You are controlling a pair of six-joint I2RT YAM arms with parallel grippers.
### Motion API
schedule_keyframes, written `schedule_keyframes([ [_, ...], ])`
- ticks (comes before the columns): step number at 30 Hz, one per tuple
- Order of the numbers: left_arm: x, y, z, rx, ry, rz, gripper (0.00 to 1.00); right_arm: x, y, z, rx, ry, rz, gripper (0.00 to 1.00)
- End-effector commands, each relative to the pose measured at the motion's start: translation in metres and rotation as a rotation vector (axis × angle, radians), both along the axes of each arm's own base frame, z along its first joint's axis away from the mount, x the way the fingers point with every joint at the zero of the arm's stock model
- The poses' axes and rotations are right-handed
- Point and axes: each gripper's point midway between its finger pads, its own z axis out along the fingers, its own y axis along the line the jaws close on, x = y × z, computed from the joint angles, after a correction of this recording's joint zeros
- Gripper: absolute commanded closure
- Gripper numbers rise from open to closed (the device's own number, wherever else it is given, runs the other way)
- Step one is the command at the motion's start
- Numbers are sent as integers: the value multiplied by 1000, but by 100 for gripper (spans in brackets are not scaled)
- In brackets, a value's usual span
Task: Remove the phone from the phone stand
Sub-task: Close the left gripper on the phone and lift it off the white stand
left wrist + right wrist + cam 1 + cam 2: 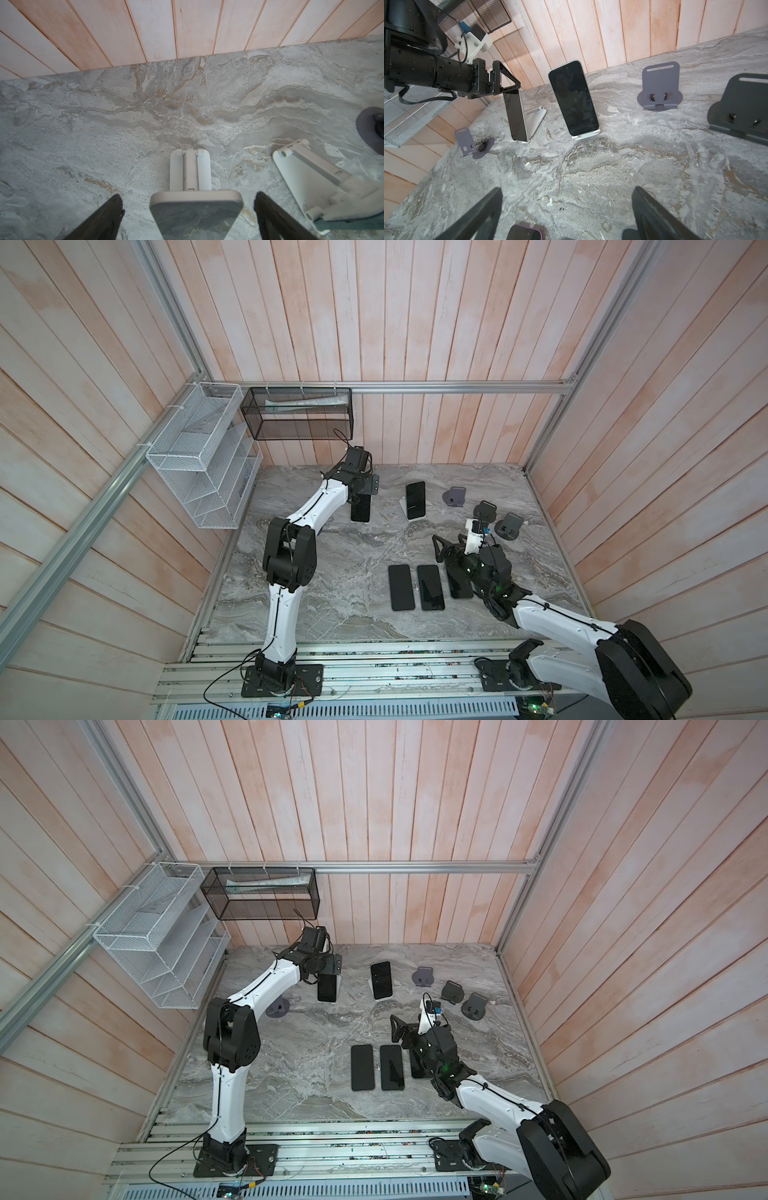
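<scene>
My left gripper is open above the phone's upper end (361,498) (196,197), which is between its fingers. Next it will move down around it and close on both side edges.
Two dark phones lean upright on white phone stands at the back of the marble table. My left gripper (365,489) hangs over the left phone (360,509), which rests on its stand (190,168). In the left wrist view that phone's top edge (196,204) lies between the open gripper (189,200); both fingers (113,212) stand clear of its sides. The second phone (415,499) leans on its own stand (586,136) to the right. My right gripper (439,549) is open and empty, low over the table near the middle right (566,197).
Three phones (401,587) lie flat side by side in front, the rightmost partly under my right arm. Three empty dark stands (485,512) sit at the back right, and a purple one (277,1007) by my left arm. A white wire rack (199,456) and a black mesh basket (297,412) hang on the walls.
</scene>
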Motion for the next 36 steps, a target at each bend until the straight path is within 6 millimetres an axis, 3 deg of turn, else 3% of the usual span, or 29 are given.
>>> schedule_keyframes([
  [1,1,-5,-15,-5,25,-16,0,3,2,7,-20,-18,-8,2],
  [7,4,-4,-27,-11,40,21,0,5,4,4,-21,-5,-9,2],
  [21,1,3,-38,23,53,39,14,8,11,-2,-38,21,6,2],
  [31,-1,4,-38,30,40,30,27,8,8,-1,-38,13,-12,2],
  [36,-6,9,-22,30,2,30,32,7,8,-1,-39,14,-9,2],
])
